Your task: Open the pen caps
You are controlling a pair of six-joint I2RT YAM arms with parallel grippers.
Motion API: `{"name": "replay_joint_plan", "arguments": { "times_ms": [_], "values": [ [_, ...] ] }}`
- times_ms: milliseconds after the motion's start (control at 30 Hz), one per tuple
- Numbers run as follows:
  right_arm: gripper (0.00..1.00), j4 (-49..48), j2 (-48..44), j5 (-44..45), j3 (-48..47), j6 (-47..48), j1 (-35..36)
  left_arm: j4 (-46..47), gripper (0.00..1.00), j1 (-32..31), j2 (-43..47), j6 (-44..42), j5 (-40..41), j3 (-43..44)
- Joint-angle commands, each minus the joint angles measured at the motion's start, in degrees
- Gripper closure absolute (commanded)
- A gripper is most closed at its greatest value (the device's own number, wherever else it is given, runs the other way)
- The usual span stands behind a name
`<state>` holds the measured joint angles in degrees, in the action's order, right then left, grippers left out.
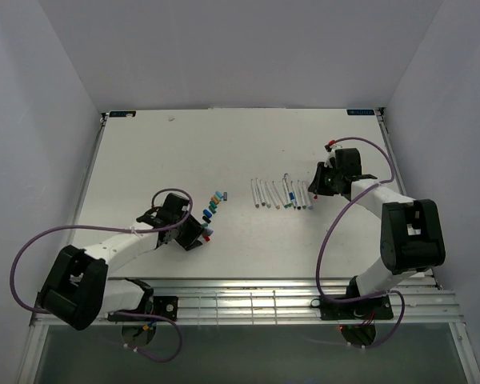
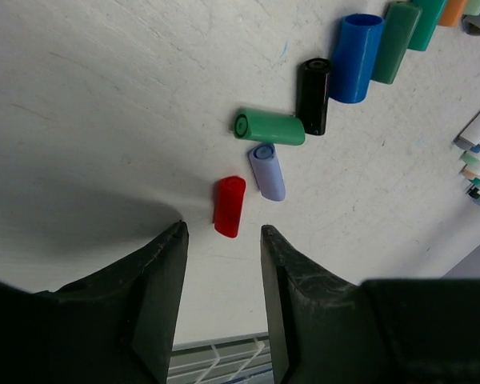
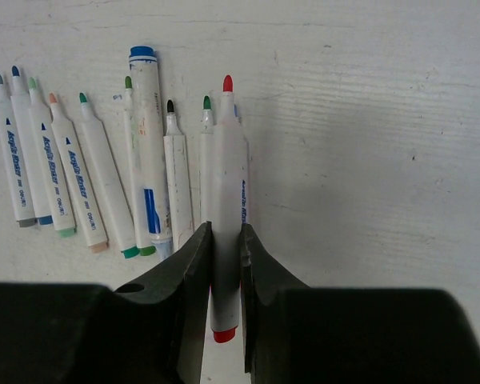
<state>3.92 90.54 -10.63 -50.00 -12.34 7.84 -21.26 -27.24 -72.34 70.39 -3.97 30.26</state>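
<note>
My right gripper moves down toward the clear tabletop beside the row's end and releases the white pen next, since the other uncapped pens lie lined up there.
In the left wrist view a red pen cap lies loose on the white table, just beyond my left gripper, which is open with nothing between its fingers. Past it lie a lilac cap, a green cap, a black cap and a blue cap. My right gripper is shut on a white pen with a bare red tip, held lengthwise over the table. Several uncapped pens lie side by side to its left. A thicker pen there has a blue end.
From above, the caps form a short line by the left gripper and the pens a row by the right gripper. Purple cables loop from both arms. A metal rail runs along the near edge.
</note>
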Motion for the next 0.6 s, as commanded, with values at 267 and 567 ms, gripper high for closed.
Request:
{"name": "replay_joint_plan", "arguments": {
  "times_ms": [267,567],
  "values": [
    [0.87,-2.1,3.8,1.7,0.9,2.1,-0.9,-1.1,0.37,-0.3,16.6,-3.9,-0.9,-1.2],
    [0.73,-2.1,5.3,2.2,1.6,2.0,-1.0,2.8,0.33,-0.3,19.1,-6.3,-4.3,-2.1]
  ]
}}
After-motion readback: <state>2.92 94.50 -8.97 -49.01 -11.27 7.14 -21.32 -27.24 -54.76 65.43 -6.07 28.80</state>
